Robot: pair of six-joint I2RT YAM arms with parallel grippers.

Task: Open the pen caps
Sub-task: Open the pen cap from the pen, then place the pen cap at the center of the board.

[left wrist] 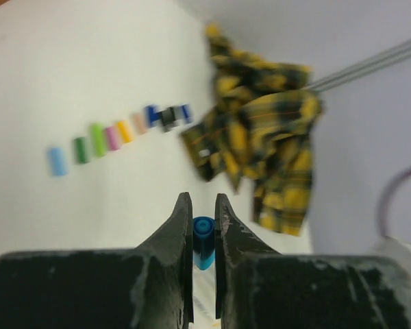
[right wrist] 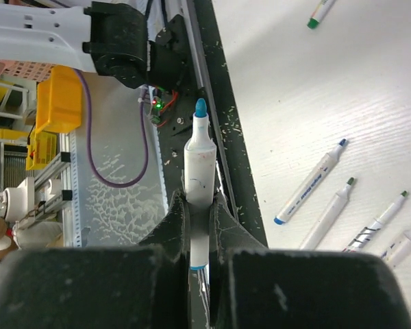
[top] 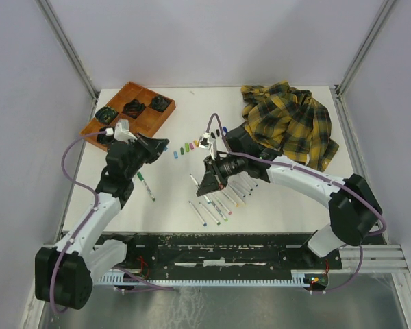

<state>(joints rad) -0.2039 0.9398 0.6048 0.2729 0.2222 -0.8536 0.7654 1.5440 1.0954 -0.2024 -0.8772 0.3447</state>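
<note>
The row of loose pen caps (top: 186, 147) has bare table beyond its light-blue end. I will tilt my left gripper down next and lower it there.
My left gripper (left wrist: 204, 199) is shut on a blue pen cap (left wrist: 204, 241), held off the table at the left (top: 166, 145). A white marker (right wrist: 198, 161) with its blue tip bare sticks out of my right gripper (right wrist: 198, 199), which is shut on the barrel. In the top view that gripper (top: 200, 184) hangs over the middle of the table. A row of loose pen caps (top: 186, 147) in several colours lies between the arms, and shows blurred in the left wrist view (left wrist: 99, 140). Several uncapped markers (top: 222, 202) lie side by side below the right gripper.
A single green-tipped marker (top: 145, 185) lies at the left, near the left arm. A wooden tray (top: 144, 122) holding dark objects stands at the back left. A yellow plaid shirt (top: 291, 120) is heaped at the back right. The black base rail (top: 219, 250) runs along the near edge.
</note>
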